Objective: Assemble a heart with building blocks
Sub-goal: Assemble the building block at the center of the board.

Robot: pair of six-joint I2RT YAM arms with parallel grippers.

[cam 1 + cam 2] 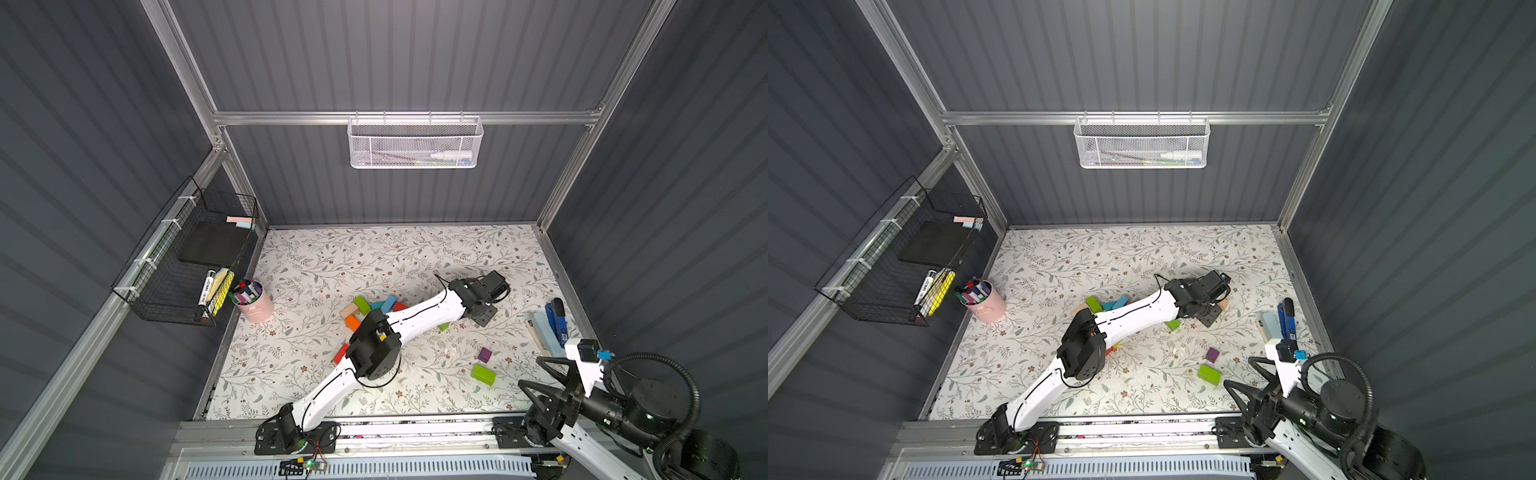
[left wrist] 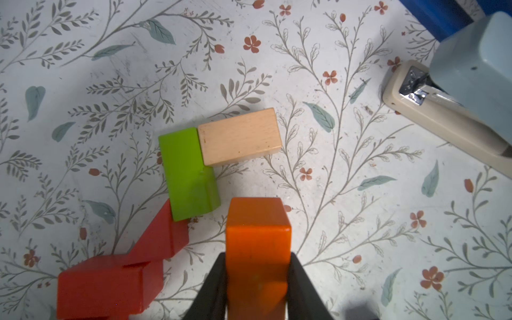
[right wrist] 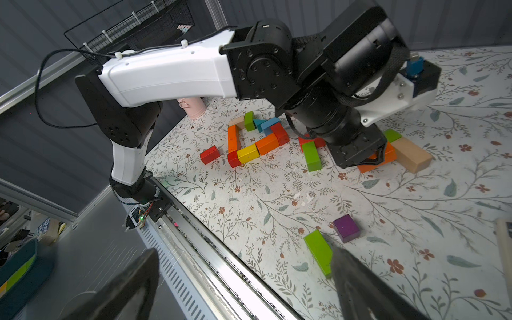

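Note:
The orange block (image 2: 257,238) should go down next onto the bare mat below at the tan block's loose end (image 2: 289,173), so the left gripper should shift slightly toward the stapler, lower it there and release it.
My left gripper (image 2: 257,263) is shut on an orange block (image 2: 257,238), one black finger on each side. It holds the block low over the mat beside a green block (image 2: 188,171), a tan block (image 2: 239,137) and red blocks (image 2: 163,238). In the right wrist view the held orange block (image 3: 388,159) sits under the left gripper, next to the tan block (image 3: 412,155). A chain of building blocks (image 3: 248,153) in orange, red, yellow, blue, teal and green lies to the left of it. My right gripper (image 3: 243,266) stands open and empty at the front right, near a loose green block (image 1: 483,375) and a purple cube (image 1: 484,354).
A pale blue stapler (image 1: 544,328) and a blue tool (image 1: 557,320) lie at the right edge of the mat. A pink cup of markers (image 1: 253,301) stands at the left. A black wire basket (image 1: 187,266) and a white mesh basket (image 1: 415,141) hang on the walls.

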